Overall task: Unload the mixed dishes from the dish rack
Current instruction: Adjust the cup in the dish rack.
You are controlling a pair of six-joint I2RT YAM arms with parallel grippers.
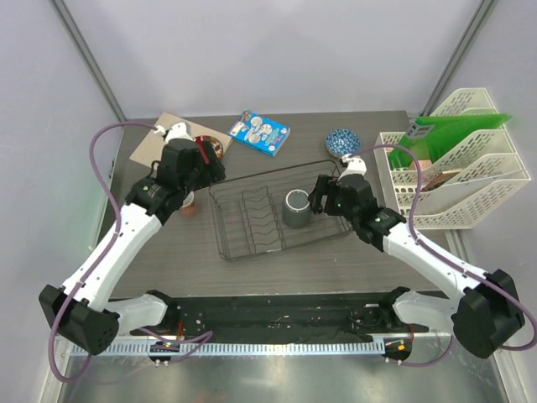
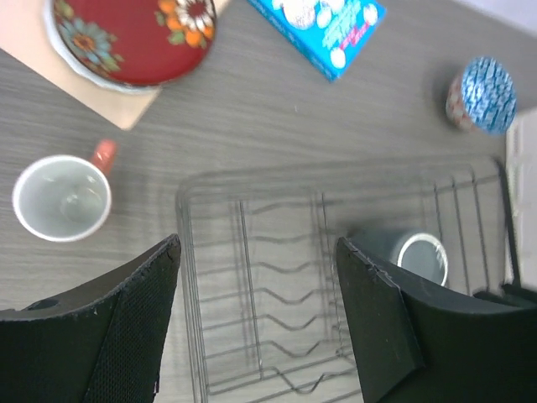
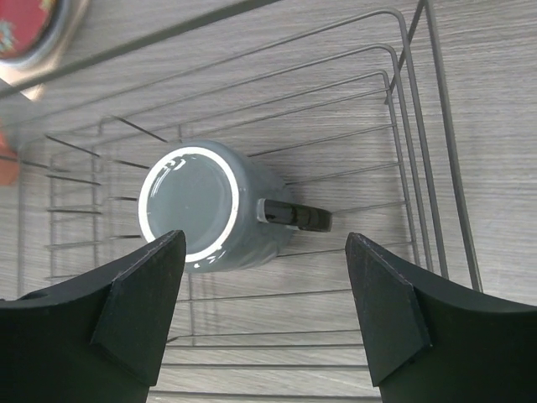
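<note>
I will next lower my open right gripper into the rack, around the dark grey mug's handle (image 3: 295, 216), because it juts out slimmer than the mug's round body.
The black wire dish rack (image 1: 252, 220) sits mid-table and holds only the dark grey mug (image 1: 295, 208), which stands bottom-up at its right end. My right gripper (image 1: 320, 196) is open just right of and above that mug (image 3: 210, 210); the mug's handle (image 3: 294, 216) points between my fingers. My left gripper (image 1: 211, 165) is open and empty above the rack's left rim (image 2: 189, 277). The pinkish-brown mug (image 2: 63, 197) stands upright on the table left of the rack. The red patterned plate (image 2: 134, 38) lies on a tan mat. The blue-and-white bowl (image 1: 342, 141) sits behind the rack.
A blue illustrated packet (image 1: 259, 132) lies at the back of the table. A white slotted file organiser (image 1: 457, 168) with green folders stands at the right edge. The tan mat (image 1: 155, 134) is at the back left.
</note>
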